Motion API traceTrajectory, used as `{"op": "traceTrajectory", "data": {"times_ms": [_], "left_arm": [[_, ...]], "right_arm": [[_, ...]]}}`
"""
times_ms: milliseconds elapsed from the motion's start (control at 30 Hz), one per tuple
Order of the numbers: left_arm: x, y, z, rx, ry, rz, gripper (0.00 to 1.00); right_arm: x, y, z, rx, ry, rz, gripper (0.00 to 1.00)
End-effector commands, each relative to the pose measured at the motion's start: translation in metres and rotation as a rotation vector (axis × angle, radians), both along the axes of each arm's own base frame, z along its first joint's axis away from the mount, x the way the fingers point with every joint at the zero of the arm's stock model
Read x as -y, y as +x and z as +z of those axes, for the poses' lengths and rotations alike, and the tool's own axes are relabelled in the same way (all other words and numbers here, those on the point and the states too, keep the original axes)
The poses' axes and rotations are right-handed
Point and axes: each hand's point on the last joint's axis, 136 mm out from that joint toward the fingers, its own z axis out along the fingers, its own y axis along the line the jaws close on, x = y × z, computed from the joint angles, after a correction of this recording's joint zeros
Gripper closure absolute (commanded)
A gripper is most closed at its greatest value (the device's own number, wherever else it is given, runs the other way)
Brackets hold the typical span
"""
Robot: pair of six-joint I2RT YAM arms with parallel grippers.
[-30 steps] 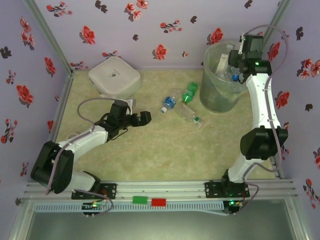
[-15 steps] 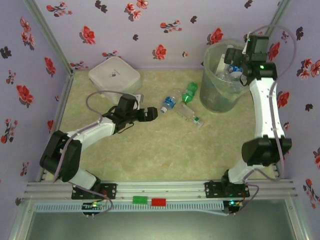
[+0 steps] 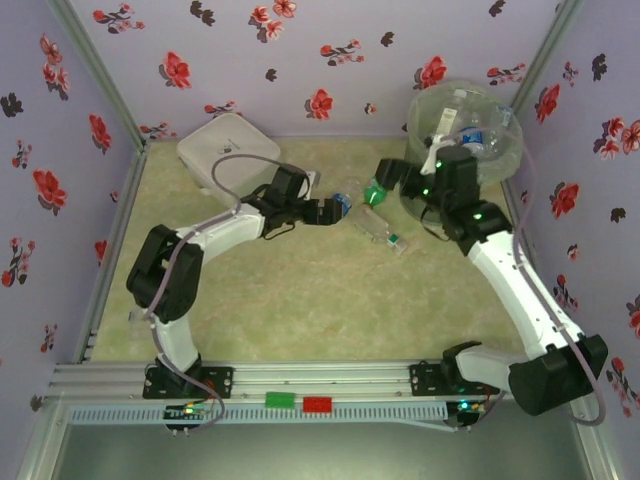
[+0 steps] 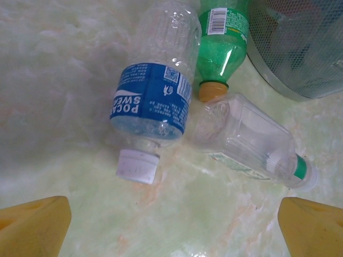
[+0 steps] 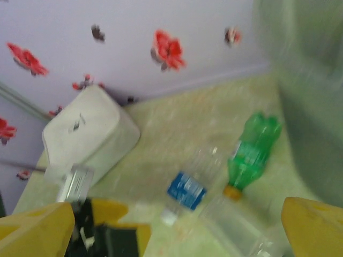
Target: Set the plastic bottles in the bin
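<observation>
My left gripper lowers forward next until its fingers are astride the blue-labelled bottle's narrow white cap, then closes.
Three plastic bottles lie together left of the bin (image 3: 426, 110): a clear one with a blue label (image 3: 340, 205) (image 4: 153, 101) (image 5: 187, 190), a green one (image 3: 378, 187) (image 4: 220, 53) (image 5: 252, 150), and a clear square one with a green neck band (image 3: 382, 233) (image 4: 252, 142). More bottles (image 3: 480, 140) rest inside the bin. My left gripper (image 3: 322, 212) (image 4: 174, 225) is open just short of the blue-labelled bottle's white cap. My right gripper (image 3: 392, 176) (image 5: 177, 227) is open, hanging above the green bottle beside the bin wall (image 5: 311, 107).
A white square lidded box (image 3: 228, 153) (image 5: 88, 136) stands at the back left. Flowered walls close the floor on three sides. The bin (image 4: 300, 48) stands close to the right of the bottles. The two grippers face each other across the bottles.
The right gripper opened over the bin, then swung down and left to the bottles on the floor. The left arm reached right up to the blue-labelled bottle.
</observation>
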Motion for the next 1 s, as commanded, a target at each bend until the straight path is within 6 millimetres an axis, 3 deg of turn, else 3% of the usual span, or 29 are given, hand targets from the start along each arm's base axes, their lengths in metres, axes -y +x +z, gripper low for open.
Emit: {"op": "traceTrajectory", "data": {"times_ms": [0,200,400,500,700,967], "left_arm": [[0.009,0.004,-0.015,-0.027,0.068,-0.059,0.05],[0.021,0.007,-0.043,-0.073,0.143,-0.116,0.19],[0.024,0.005,-0.063,-0.098,0.18,-0.146,0.3],[0.024,0.005,-0.071,-0.111,0.195,-0.154,0.33],[0.027,0.008,-0.086,-0.122,0.224,-0.178,0.41],[0.031,0.016,-0.089,-0.108,0.247,-0.21,0.6]], "right_arm": [[-0.007,-0.009,-0.001,0.034,0.11,-0.02,0.0],[-0.001,-0.019,-0.061,-0.052,0.1,-0.054,0.0],[0.005,-0.023,-0.104,-0.137,0.063,-0.08,0.0],[0.004,-0.024,-0.113,-0.16,0.059,-0.077,0.0],[0.003,-0.02,-0.112,-0.156,0.054,-0.077,0.0],[0.002,-0.018,-0.11,-0.158,0.054,-0.077,0.0]]}}
